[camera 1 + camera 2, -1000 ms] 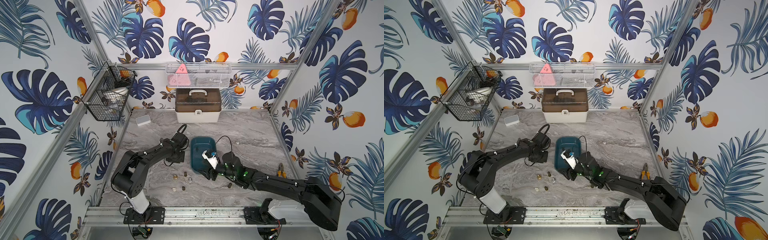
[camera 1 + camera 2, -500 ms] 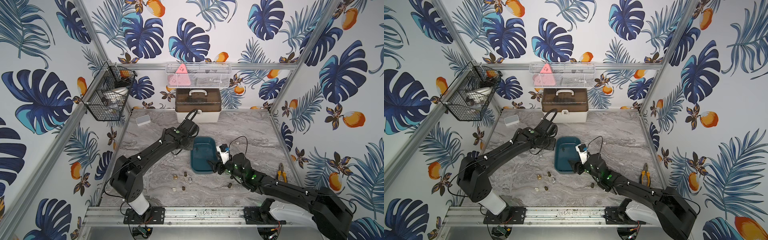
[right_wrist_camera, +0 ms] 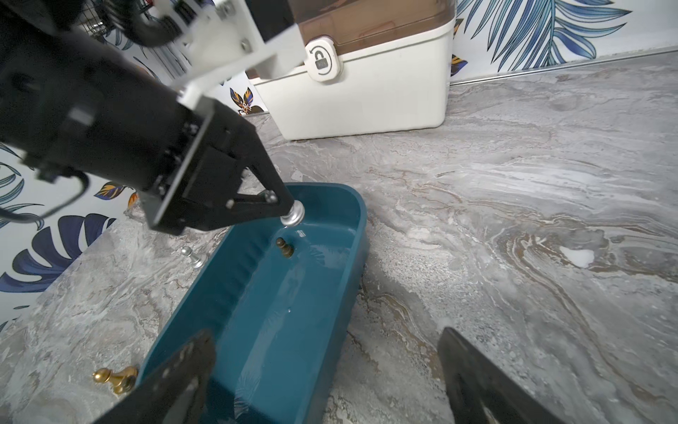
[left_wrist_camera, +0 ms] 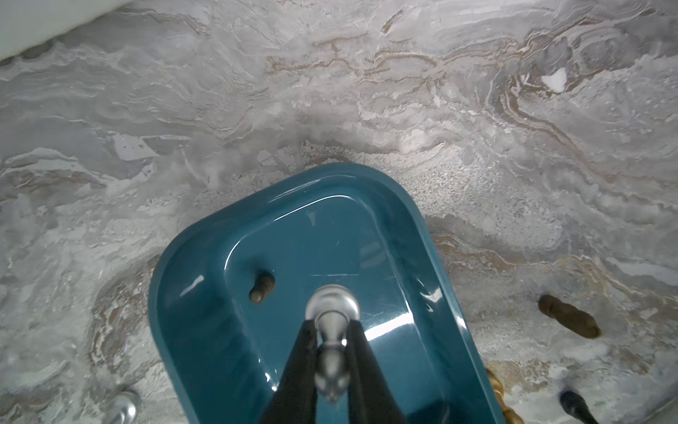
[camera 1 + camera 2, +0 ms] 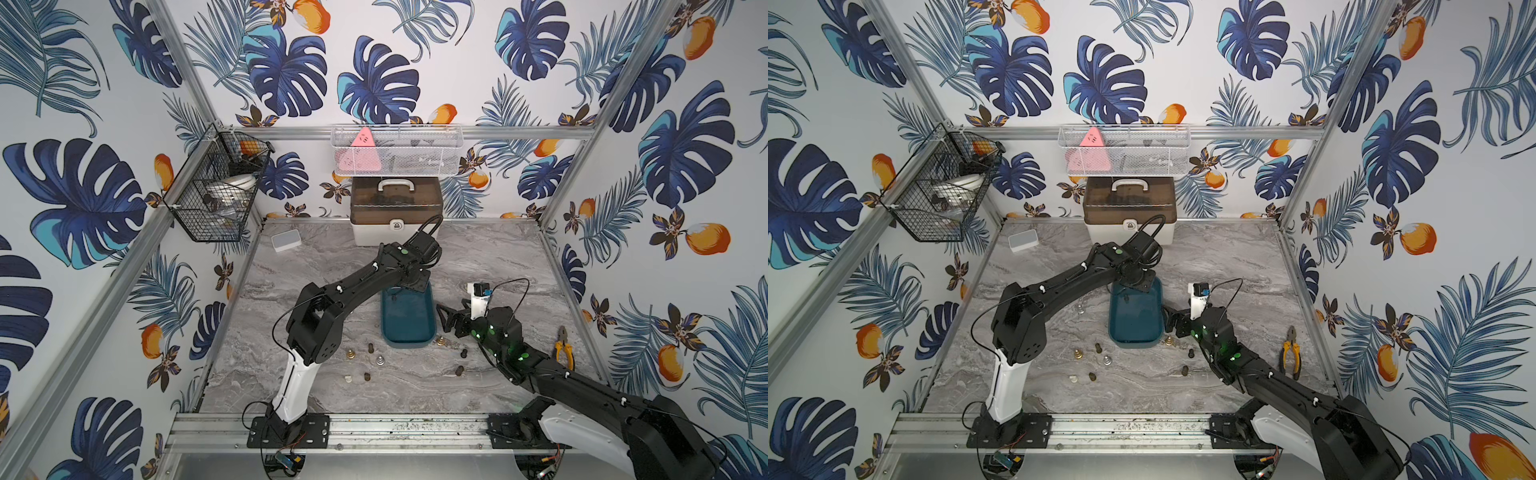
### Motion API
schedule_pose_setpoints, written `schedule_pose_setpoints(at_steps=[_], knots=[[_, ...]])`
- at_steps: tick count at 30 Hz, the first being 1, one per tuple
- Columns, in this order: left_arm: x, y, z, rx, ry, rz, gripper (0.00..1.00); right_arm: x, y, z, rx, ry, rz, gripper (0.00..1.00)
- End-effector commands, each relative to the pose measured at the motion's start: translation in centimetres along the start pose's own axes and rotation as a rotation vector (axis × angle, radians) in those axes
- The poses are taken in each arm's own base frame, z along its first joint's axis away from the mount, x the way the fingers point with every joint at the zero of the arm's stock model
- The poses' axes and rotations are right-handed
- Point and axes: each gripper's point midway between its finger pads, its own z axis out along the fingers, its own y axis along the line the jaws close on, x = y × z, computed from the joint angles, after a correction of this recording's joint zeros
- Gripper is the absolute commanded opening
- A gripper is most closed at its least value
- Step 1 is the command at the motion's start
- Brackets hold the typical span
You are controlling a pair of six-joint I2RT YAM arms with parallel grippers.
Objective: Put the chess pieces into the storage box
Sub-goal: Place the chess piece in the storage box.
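Note:
The silver chess piece hangs base-down over the far end of the box. My left gripper should go down toward the bare bottom of the box beside the brown piece (image 5: pixel 405 300) (image 4: pixel 319 271) next and release the silver chess piece.
The dark teal storage box (image 5: pixel 405 344) lies mid-table. My left gripper (image 4: pixel 332 352) hangs over its far end, shut on a silver chess piece (image 4: pixel 332 312), whose round base (image 3: pixel 292 216) points down. One brown piece (image 3: pixel 285 248) stands inside the box. My right gripper (image 3: pixel 326 367) is open and empty, low beside the box's right wall (image 3: pixel 352 257). Several pieces stand on the marble in front of the box, among them a gold one (image 5: pixel 351 353), a silver one (image 5: pixel 379 360) and a whitish one (image 5: pixel 348 378). Another silver piece (image 5: pixel 1080 308) stands left of the box.
Yellow-handled pliers (image 5: pixel 563 347) lie at the right edge. A white case with a brown lid (image 5: pixel 395 216) stands against the back wall, with a small white-grey box (image 5: pixel 286 240) to its left. A black wire basket (image 5: pixel 216 187) hangs on the left wall.
My left arm has swung from the left of the box to over its far end, carrying the silver piece. My right gripper, already open, has pulled back out of the box to the right.

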Motion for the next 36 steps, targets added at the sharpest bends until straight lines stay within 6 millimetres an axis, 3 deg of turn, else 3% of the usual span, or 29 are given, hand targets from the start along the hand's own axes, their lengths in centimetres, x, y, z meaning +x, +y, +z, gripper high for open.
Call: schedule_pose_setpoints(at_steps=[1, 7, 20, 36], knots=[[0.6, -0.3, 0.6, 0.013, 0.028, 0.018, 0.13, -1.3, 0.4, -0.1, -0.018, -0.051, -0.007, 0.96], [2.4, 0.1, 2.6, 0.0, 0.076, 0.002, 0.13, -1.3, 0.8, -0.1, -0.04, -0.059, -0.004, 0.97], [2.4, 1.4, 5.0, -0.008, 0.106, -0.015, 0.13, -1.5, 1.0, -0.4, -0.051, -0.072, -0.006, 0.97], [3.2, 2.6, 5.7, -0.07, 0.126, -0.013, 0.13, -1.5, 1.2, -0.3, -0.066, -0.067, -0.005, 0.97]])
